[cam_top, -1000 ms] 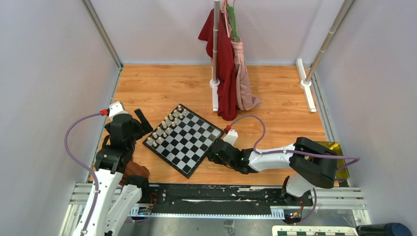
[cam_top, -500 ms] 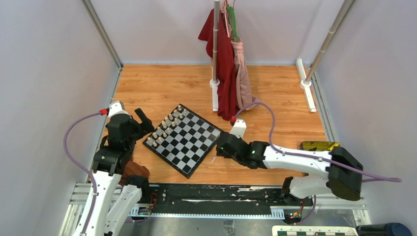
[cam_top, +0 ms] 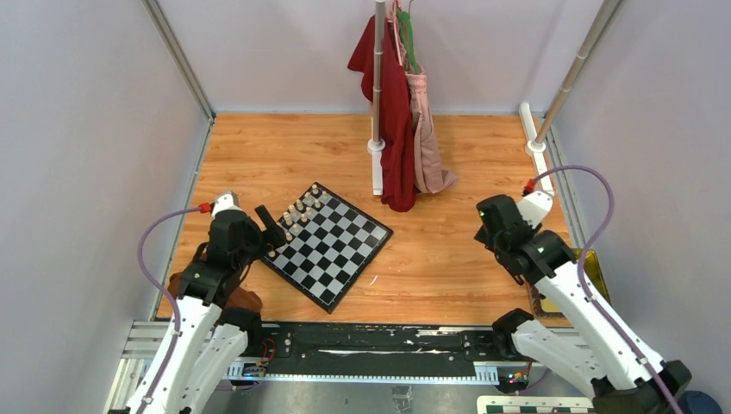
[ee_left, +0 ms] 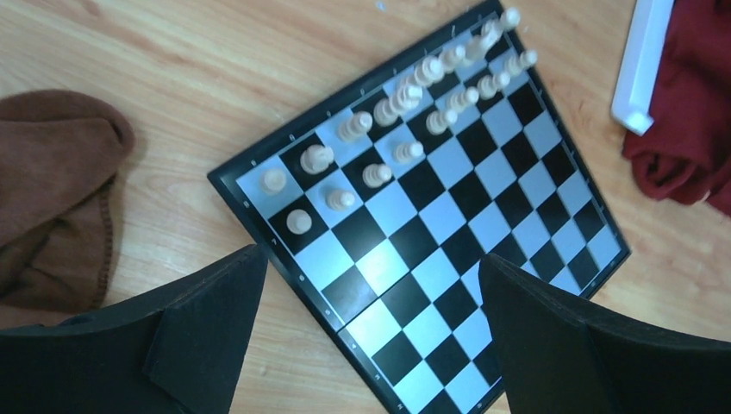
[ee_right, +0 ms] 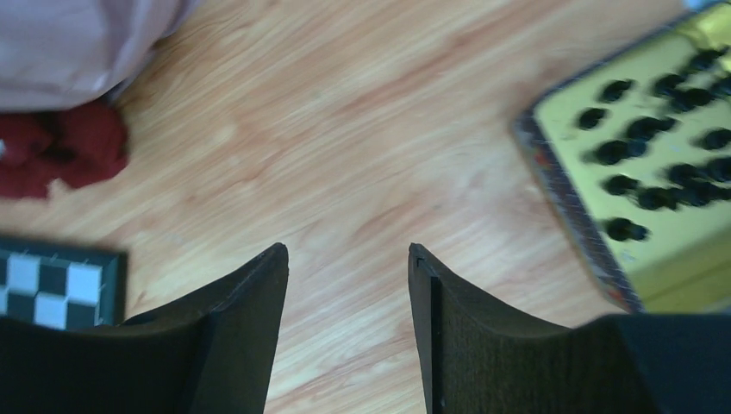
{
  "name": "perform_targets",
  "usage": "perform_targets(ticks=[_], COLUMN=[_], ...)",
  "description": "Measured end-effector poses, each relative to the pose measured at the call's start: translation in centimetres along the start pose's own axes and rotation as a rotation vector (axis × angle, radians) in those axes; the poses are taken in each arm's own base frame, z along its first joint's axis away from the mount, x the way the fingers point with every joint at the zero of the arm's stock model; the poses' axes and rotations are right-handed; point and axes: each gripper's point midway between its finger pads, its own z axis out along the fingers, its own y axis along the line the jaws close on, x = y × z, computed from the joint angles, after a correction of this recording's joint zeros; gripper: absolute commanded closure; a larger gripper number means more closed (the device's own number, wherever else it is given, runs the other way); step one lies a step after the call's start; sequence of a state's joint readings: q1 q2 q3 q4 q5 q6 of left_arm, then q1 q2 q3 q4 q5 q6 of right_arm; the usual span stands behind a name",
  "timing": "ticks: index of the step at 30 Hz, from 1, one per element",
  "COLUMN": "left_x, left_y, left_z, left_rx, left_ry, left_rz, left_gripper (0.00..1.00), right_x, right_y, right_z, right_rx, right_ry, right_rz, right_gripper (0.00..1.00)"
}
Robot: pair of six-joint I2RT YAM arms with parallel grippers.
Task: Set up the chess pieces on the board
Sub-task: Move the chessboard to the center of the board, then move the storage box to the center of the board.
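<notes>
The gold tray's nearest corner (ee_right: 525,126) is below the robot's right gripper and to its right in the top view, so the gripper should next move over and down onto the tray's rim where there are no pieces.
The black-and-white board (cam_top: 332,246) lies turned diamond-wise on the wooden floor. Several cream chess pieces (cam_top: 297,211) stand in two rows along its upper-left edge; they also show in the left wrist view (ee_left: 405,112). My left gripper (cam_top: 271,228) hovers over the board's (ee_left: 483,198) left corner, open and empty (ee_left: 371,256). My right gripper (cam_top: 493,235) is open and empty (ee_right: 346,248) over bare floor, between the board's corner (ee_right: 52,280) and the gold tray (ee_right: 681,233). Several black chess pieces (ee_right: 655,147) stand in that tray.
A brown cloth (cam_top: 233,297) lies left of the board, by the left arm (ee_left: 52,190). A rack pole (cam_top: 376,147) with red and pink garments (cam_top: 401,112) stands behind the board. The gold tray (cam_top: 598,274) is partly hidden behind the right arm. Walls close three sides.
My right arm has swung away from the board's right corner, back to the right toward the gold tray. My left gripper has moved right, over the board's left edge.
</notes>
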State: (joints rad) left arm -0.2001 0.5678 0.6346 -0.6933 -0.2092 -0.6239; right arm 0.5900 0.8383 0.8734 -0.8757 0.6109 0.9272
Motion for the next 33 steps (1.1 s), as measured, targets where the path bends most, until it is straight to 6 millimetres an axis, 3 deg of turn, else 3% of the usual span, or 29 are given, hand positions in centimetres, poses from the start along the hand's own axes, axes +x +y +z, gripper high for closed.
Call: perform_targets(ticks=[3, 7, 17, 33], left_x=[1.8, 2.5, 4.0, 4.1], left_y=[-0.4, -1.1, -2.6, -2.9], left_z=[0.7, 1.1, 2.3, 2.8], left_rx=[0.015, 0.033, 0.057, 0.072], left_ry=[0.051, 0.074, 0.121, 0.104], left_rz=[0.035, 0.072, 0.203, 0.256], left_gripper=[0.00, 0.00, 0.00, 0.00], right_x=[-0.8, -0.7, 1.1, 1.1], right_y=[-3.5, -5.6, -8.4, -12.5], right_z=[0.7, 1.5, 4.1, 7.3], right_rx=[0.118, 0.204, 0.327, 0.412], right_ry=[0.014, 0.058, 0.162, 0.184], right_rz=[0.047, 0.063, 0.112, 0.212], right_gripper=[0.42, 0.42, 0.43, 0.44])
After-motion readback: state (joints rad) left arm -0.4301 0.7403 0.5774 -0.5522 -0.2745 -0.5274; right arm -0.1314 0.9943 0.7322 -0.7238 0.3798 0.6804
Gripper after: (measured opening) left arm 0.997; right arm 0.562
